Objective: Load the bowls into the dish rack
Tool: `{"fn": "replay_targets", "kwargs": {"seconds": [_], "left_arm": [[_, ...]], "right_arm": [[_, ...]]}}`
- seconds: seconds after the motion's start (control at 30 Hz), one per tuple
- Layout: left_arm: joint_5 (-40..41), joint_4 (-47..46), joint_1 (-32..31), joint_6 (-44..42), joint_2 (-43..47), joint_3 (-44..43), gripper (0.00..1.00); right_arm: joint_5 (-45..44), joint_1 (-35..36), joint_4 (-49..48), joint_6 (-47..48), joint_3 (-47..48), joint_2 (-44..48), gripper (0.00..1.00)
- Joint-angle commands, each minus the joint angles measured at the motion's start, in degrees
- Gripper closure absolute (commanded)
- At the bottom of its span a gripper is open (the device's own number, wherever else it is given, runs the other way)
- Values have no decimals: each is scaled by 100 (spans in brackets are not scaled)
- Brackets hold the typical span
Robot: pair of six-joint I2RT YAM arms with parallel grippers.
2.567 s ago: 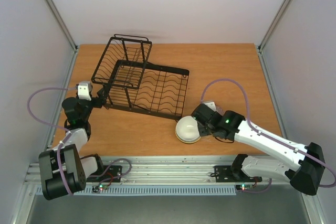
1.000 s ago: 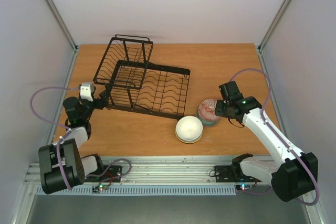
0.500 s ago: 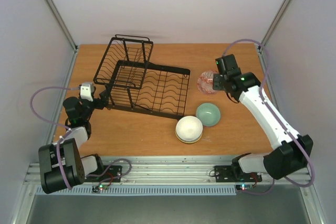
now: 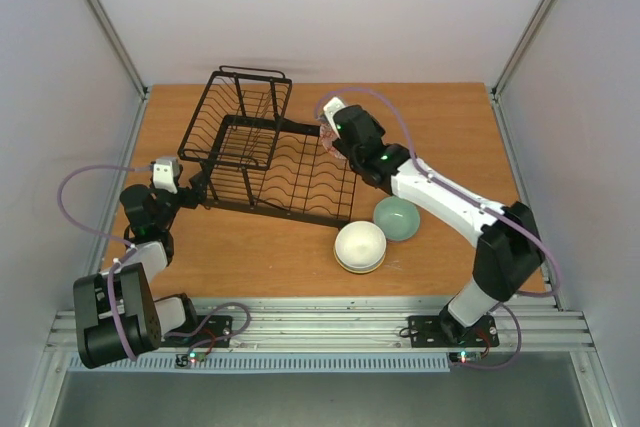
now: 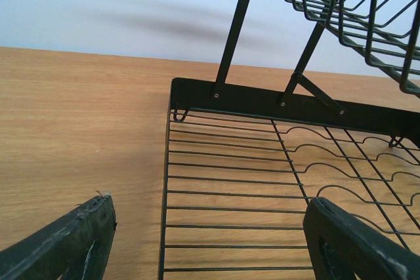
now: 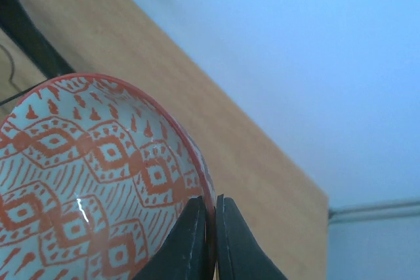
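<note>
My right gripper will next turn the red-and-white bowl (image 6: 98,175), lower it onto the wires by the rack's far edge and let go of it, because those wires are empty.
The black wire dish rack (image 4: 285,162) stands at the centre left, with its basket section at the far left. My right gripper (image 4: 333,127) is shut on the rim of the red-and-white bowl (image 6: 98,175) and holds it tilted above the rack's far right corner. In the right wrist view both fingertips (image 6: 197,227) pinch the rim. The sage green bowl (image 4: 397,218) sits on the table right of the rack. The cream-white bowl (image 4: 360,245) sits beside it, on top of another rim. The blue-patterned bowl is hidden. My left gripper (image 4: 192,187) is open at the rack's left end (image 5: 230,181).
The wooden table (image 4: 440,127) is enclosed by white walls, with metal posts at the far corners. A metal rail (image 4: 320,322) runs along the near edge. The left arm's purple cable (image 4: 70,197) loops by the left wall.
My right gripper lifted the red-and-white bowl off the green bowl and carried it left to above the rack's far right corner. The left arm has barely moved.
</note>
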State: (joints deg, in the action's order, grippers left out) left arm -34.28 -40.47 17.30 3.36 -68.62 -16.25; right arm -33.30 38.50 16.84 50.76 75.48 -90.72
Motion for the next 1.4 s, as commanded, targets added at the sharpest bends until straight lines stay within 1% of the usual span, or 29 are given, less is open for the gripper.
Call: {"fn": "replay_targets", "kwargs": {"seconds": [0.0, 0.17, 0.27, 0.37, 0.4, 0.47, 0.63, 0.8, 0.87, 1.03, 1.2, 1.37], "left_arm": [[-266, -348, -36, -101, -61, -62, 20], [-271, -404, -42, -159, -123, -82, 20], [-302, -420, -49, -160, -170, -93, 20], [-305, -427, -44, -167, -194, -106, 20], [-299, -422, -45, -175, -191, -106, 20], [-290, -428, -51, -206, -218, -111, 20], [-266, -431, -49, -236, -359, -178, 20], [-206, -435, -48, -277, -540, -266, 20], [-204, -430, -51, -282, -600, -296, 20], [-197, -442, -47, -316, -606, -300, 20], [-236, -468, -52, -327, -539, -258, 20], [-289, -478, -51, -327, -537, -265, 20]], "right_arm": [[-650, 67, -1754, 1801, 253, -362, 99], [-968, 77, -3260, 2971, -11, -847, 99], [-981, 73, -4153, 3545, -157, -1088, 99], [-984, 75, -5236, 4321, -408, -1384, 99], [-1005, 78, -5438, 4535, -450, -1482, 99], [-976, 76, -5711, 4776, -556, -1597, 99], [-777, 70, -5843, 4678, -994, -1566, 99], [-717, 71, -6728, 5092, -1365, -1844, 99], [-664, 72, -6943, 5230, -1461, -1967, 99], [-557, 74, -7546, 5579, -1570, -2348, 99], [-499, 75, -8417, 6099, -1663, -2790, 99], [-460, 87, -8939, 6514, -1632, -3122, 99]]}}
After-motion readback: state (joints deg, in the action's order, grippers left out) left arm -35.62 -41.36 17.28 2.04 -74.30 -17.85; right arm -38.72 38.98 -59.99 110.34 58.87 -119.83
